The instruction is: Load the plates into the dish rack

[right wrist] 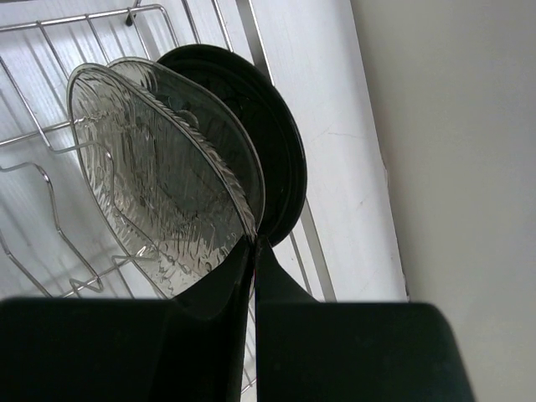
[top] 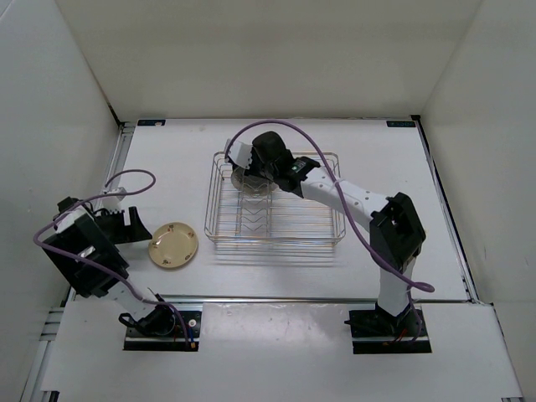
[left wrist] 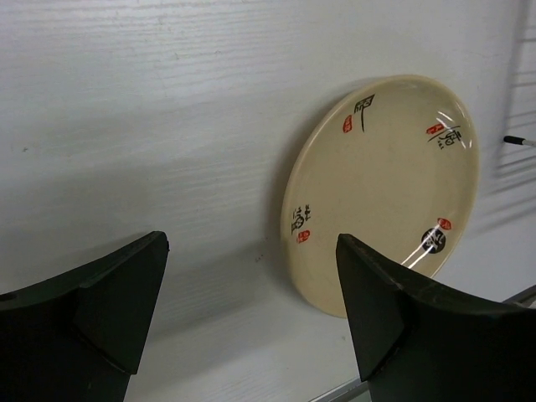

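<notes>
My left gripper lowers toward the cream-yellow plate (top: 173, 246) next, its open fingers going astride the plate's rim farthest from the rack, since that rim lies nearest them.
The cream-yellow plate (top: 173, 246), with small black and red marks, lies flat on the table left of the dish rack (top: 276, 243). My left gripper (top: 141, 230) is open and empty just left of this plate (left wrist: 385, 184), its fingers (left wrist: 394, 310) low over the table. My right gripper (top: 251, 172) reaches into the rack's back left corner. In the right wrist view it (right wrist: 254, 244) is shut on the rim of a translucent greyish plate (right wrist: 159, 184) standing on edge. The glossy black plate (right wrist: 272, 126) stands upright right behind it. A second translucent rim seems to show beside the first.
The rack's wire rim and prongs (right wrist: 50, 142) surround the standing plates. White walls close in the table on three sides. A purple cable (top: 352, 226) runs along the right arm over the rack's right end.
</notes>
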You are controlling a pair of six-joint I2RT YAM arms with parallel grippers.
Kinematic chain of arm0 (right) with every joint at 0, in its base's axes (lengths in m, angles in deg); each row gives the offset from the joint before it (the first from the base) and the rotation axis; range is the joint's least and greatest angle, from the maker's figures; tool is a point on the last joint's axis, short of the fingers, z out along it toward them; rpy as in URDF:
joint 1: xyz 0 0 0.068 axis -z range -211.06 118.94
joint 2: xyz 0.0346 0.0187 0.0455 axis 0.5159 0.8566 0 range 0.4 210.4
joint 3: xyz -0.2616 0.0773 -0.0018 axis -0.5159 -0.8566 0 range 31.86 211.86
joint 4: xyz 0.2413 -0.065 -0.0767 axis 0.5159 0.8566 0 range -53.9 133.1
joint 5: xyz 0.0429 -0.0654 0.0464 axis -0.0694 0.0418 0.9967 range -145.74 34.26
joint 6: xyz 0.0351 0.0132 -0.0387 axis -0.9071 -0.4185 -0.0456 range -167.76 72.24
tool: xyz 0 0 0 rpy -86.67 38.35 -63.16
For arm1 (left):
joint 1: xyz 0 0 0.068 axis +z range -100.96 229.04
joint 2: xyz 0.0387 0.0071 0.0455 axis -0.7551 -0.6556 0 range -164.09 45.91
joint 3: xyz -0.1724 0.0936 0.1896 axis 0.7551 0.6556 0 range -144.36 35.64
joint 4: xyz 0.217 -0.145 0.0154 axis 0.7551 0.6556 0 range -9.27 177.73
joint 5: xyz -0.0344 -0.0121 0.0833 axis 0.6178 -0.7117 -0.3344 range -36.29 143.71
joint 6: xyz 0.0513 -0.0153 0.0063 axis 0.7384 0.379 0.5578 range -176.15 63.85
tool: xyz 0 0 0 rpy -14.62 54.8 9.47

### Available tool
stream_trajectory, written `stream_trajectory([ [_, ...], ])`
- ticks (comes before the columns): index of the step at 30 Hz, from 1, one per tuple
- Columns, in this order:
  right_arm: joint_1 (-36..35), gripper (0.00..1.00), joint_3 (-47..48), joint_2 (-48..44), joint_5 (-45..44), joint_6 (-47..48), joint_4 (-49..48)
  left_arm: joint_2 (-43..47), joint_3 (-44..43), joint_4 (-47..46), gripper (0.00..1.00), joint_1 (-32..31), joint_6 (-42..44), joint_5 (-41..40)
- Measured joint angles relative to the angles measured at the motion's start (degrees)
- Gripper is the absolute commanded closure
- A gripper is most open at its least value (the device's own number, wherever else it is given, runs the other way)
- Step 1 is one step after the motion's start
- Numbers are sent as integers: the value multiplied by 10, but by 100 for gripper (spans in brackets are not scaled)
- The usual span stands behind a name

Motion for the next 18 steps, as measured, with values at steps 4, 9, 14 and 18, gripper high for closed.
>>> stream_trajectory([
  [4, -2, 99, -16, -7, 2, 0, 0, -15, -10, 8, 9, -13, 4, -5],
  [9, -7, 99, -27, -8, 3, -2, 1, -23, -17, 12, 12, -30, 7, -11],
  [14, -7, 99, -28, -10, 3, -2, 1, -37, -18, 18, 16, -43, 11, -19],
  [18, -7, 99, -28, -14, 4, -2, 1, -49, -27, 28, 19, -50, 15, -20],
])
